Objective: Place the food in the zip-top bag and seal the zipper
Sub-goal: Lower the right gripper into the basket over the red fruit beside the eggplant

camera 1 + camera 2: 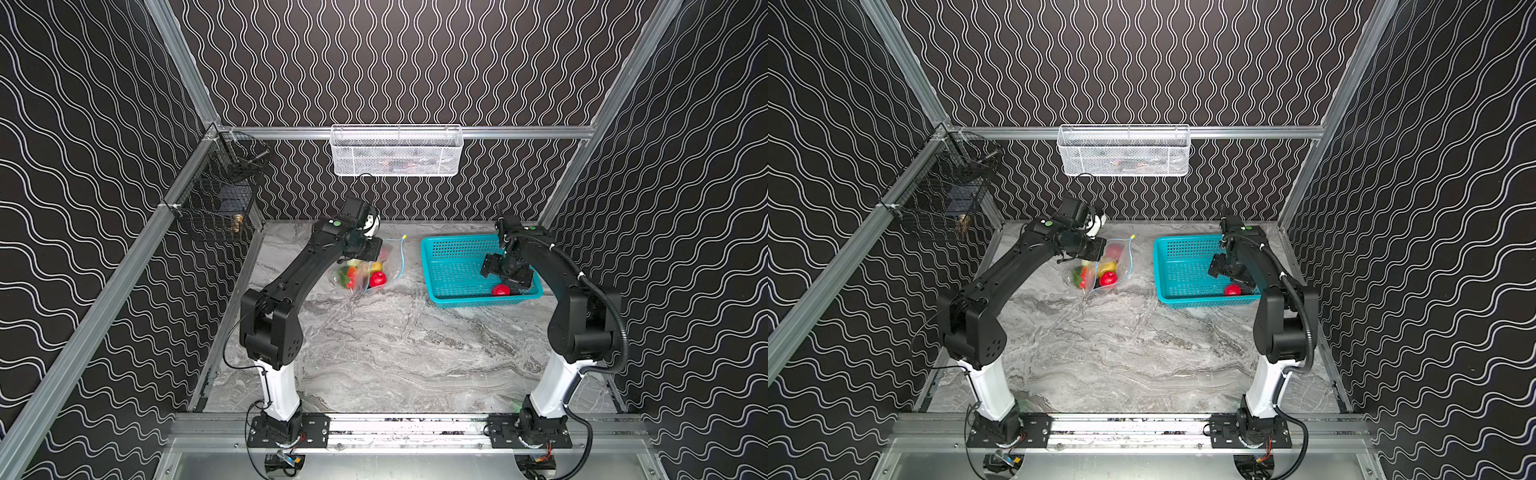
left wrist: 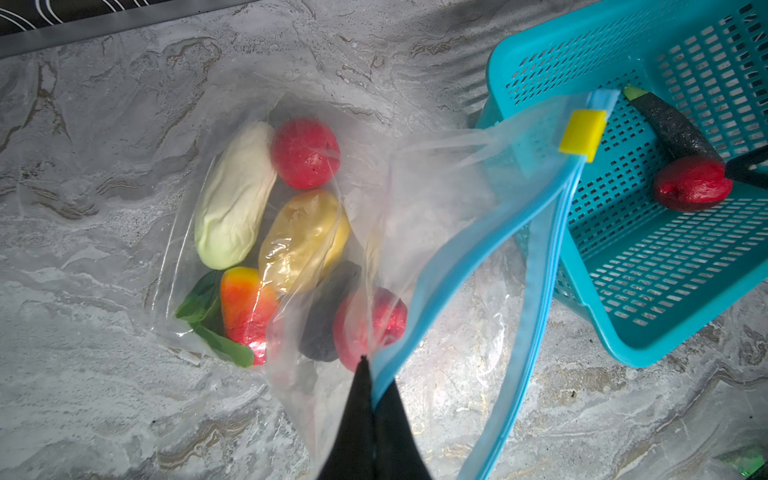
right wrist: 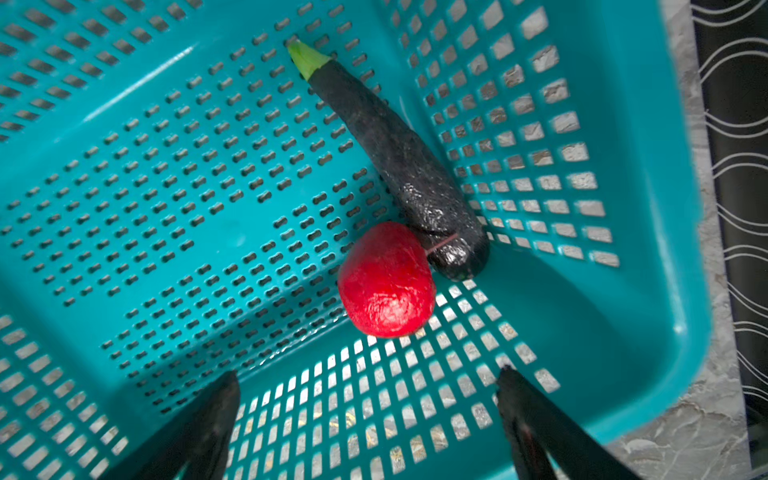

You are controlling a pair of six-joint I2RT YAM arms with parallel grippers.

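Note:
Next, the right gripper lowers its spread fingers to either side of the red fruit (image 1: 500, 290) (image 3: 387, 280) and closes, since the fruit lies below it, beside the eggplant's blunt end.
The clear zip-top bag (image 2: 440, 187) lies on the marble left of the teal basket (image 1: 453, 266). My left gripper (image 2: 366, 365) is shut on one lip of the light-blue zipper (image 2: 469, 257), so the mouth gapes open. The yellow slider (image 2: 582, 133) sits at the far end. Food in the bag: a white oblong piece (image 2: 235, 195), two red fruits (image 2: 305, 153), a yellow one (image 2: 303, 239), an orange-red one (image 2: 245, 307) and a dark one (image 2: 328, 316). My right gripper (image 3: 368, 374) hangs open over the basket, short of a red fruit (image 3: 386, 280) and a dark eggplant (image 3: 399, 162) in its corner.
A white mesh basket (image 1: 396, 151) hangs on the back wall. A black wire basket (image 1: 216, 199) is fixed to the left wall. A metal rail stretches between both arm bases, with the grey marble tabletop beyond it. The basket's right rim lies close to the right wall.

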